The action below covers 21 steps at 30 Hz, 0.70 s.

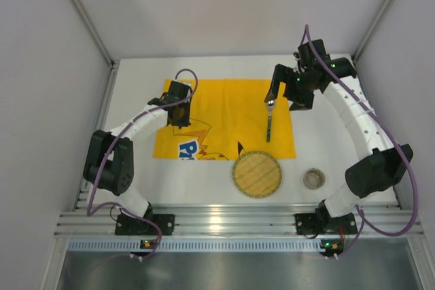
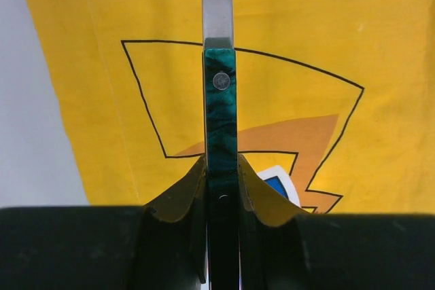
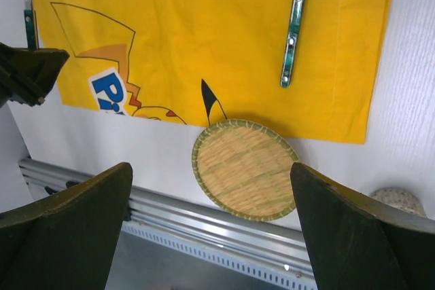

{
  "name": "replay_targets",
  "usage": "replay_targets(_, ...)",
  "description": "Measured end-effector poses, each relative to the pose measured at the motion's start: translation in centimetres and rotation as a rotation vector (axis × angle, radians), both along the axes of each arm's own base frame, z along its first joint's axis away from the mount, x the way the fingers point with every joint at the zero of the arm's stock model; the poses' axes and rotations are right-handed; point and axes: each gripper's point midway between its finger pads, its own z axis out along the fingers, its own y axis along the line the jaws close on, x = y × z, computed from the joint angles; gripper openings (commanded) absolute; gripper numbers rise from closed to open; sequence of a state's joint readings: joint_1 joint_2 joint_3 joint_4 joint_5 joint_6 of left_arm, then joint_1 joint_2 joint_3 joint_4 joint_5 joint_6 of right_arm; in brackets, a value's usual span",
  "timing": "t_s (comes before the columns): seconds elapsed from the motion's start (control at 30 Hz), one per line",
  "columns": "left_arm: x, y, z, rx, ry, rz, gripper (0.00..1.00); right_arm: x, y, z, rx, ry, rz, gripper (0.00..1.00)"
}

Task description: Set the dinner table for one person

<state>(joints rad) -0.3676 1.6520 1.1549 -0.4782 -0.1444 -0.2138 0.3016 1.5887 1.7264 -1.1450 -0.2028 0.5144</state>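
Note:
The left gripper lowers the green-handled utensil onto the mat's black-outlined print next, since that print lies below the gripper.
The white dinner table (image 1: 319, 134) carries a yellow printed cloth mat (image 1: 224, 110). My left gripper (image 1: 179, 115) hovers over the mat's left part, shut on a green-handled utensil (image 2: 220, 106) whose metal neck runs out of the top of the left wrist view. A second green-handled utensil (image 1: 270, 119) lies on the mat's right part, also in the right wrist view (image 3: 293, 25). My right gripper (image 1: 285, 96) is open and empty above and to the right of it; its fingers (image 3: 68, 229) are spread wide. A round woven plate (image 1: 257, 173) lies at the mat's near edge.
A small round speckled cup (image 1: 313, 178) stands right of the woven plate, also in the right wrist view (image 3: 397, 200). Grey walls close in the table on the left, back and right. A metal rail (image 1: 231, 222) runs along the near edge.

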Motion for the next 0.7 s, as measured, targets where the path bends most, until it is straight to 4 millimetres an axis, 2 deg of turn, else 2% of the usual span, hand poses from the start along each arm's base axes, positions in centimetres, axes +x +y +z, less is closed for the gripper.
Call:
replay_targets(0.17,-0.6,1.2,-1.5,-0.018,0.036,0.04,0.0,-1.1,-0.7,-1.1,-0.009,0.032,0.0,1.0)
replay_targets(0.3,-1.0,1.1,-2.6,-0.037,0.067,0.055,0.04,-1.5,-1.2,-1.3,-0.013,0.033,0.0,1.0)
replay_targets(0.4,-1.3,0.9,-3.8,-0.044,0.105,0.062,0.17,-1.6,-1.5,-1.7,-0.02,0.036,0.005,1.0)
replay_targets(0.43,-1.4,0.9,-4.2,-0.045,0.115,0.065,0.29,-1.8,-1.6,-2.1,-0.027,0.042,0.009,1.0)
replay_targets(0.47,-1.7,0.9,-4.6,-0.046,0.127,0.072,0.33,-2.1,-1.8,-2.6,-0.033,0.054,0.012,1.0)
replay_targets(0.57,-2.3,1.1,-5.3,-0.044,0.146,0.085,0.42,-3.2,-2.4,-4.6,-0.057,0.1,0.022,1.0)
replay_targets(0.7,-2.6,1.2,-5.6,-0.045,0.153,0.103,0.44,-5.5,-3.5,-7.9,-0.086,0.188,0.025,1.0)
